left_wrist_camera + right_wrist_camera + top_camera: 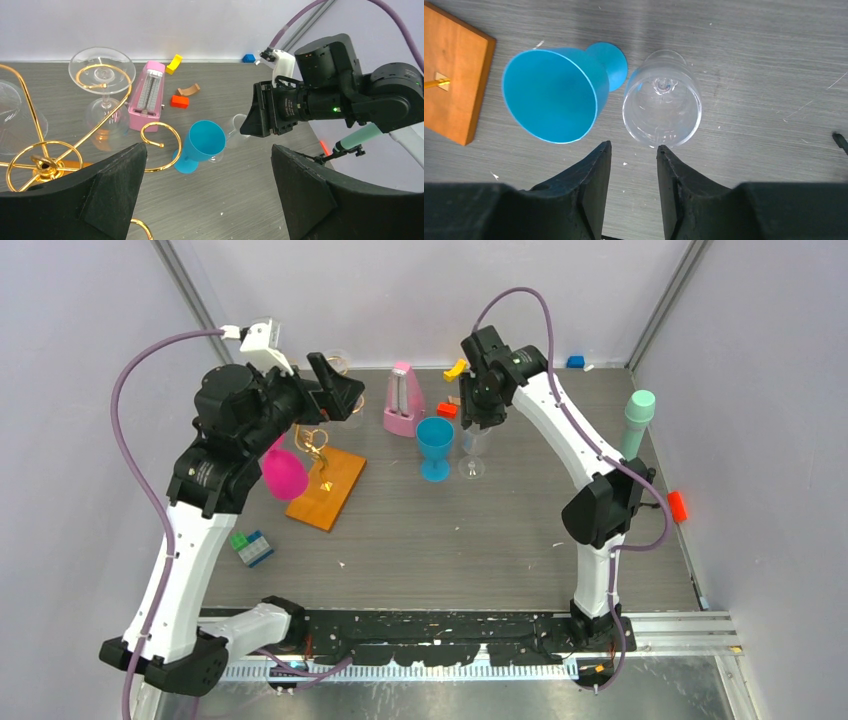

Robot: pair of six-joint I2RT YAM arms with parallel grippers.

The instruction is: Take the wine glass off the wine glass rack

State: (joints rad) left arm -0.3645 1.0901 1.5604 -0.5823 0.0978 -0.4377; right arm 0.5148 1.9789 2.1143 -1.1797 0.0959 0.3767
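My left gripper is open and will turn and move outward onto the clear wine glass's foot (340, 359) (102, 71), because the foot sits in the gold curl, farther outward than my open fingers.
The gold wire wine glass rack (314, 443) stands on its orange-brown base (330, 490) at the left. A pink wine glass (285, 473) hangs at its near left side. In the left wrist view a clear wine glass (102, 75) hangs upside down with its foot in a gold curl (115, 70), and another clear glass (15, 122) hangs at the far left. My left gripper (340, 390) (207, 165) is open wide and empty, just right of the rack's top. My right gripper (478, 418) (634, 146) is open and empty above a clear glass (663, 105) that stands on the table.
A blue goblet (435, 445) (551, 95) stands next to the clear glass (472, 455). A pink metronome (403, 400) (149, 95) stands behind them, with small red, orange and yellow blocks (180, 101) near it. A mint cylinder (637, 420) is at the right, coloured bricks (252, 546) at the near left.
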